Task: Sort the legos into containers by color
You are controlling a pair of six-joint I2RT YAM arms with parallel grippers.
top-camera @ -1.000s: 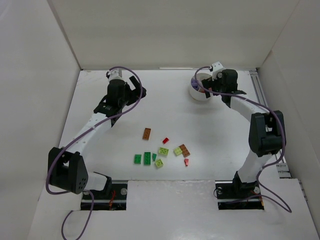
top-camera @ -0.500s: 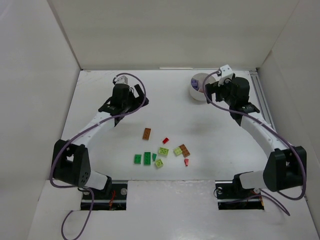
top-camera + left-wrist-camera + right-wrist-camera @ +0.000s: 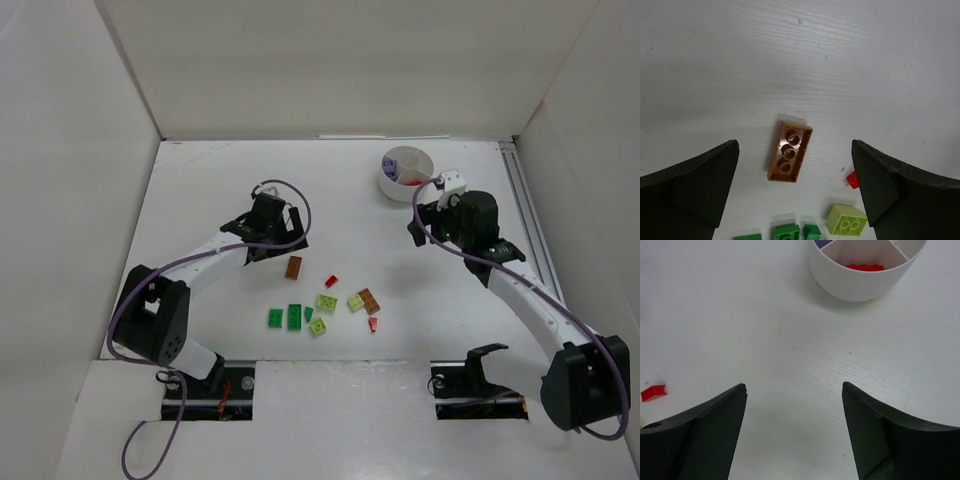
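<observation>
The small red lego lies slanted below my left gripper, to its right in the top view, so I will bring the gripper's fingers that way down, turning to straddle it.
The legos lie loose mid-table: an orange-brown brick, red bits, lime bricks and dark green plates. The white dish stands at the back right, with red legos in one wedge and a purple one in another. My left gripper is open and empty, hovering over the orange-brown brick, which lies studs-down between the jaws. My right gripper is open and empty, over bare table just in front of the dish.
In the left wrist view a red bit, a lime brick and green pieces lie near the orange-brown brick. A second brown brick and a red bit lie further right. White walls enclose the table.
My left gripper has moved from the back left down and right to above the orange-brown brick. My right gripper has pulled back from the dish toward the middle.
</observation>
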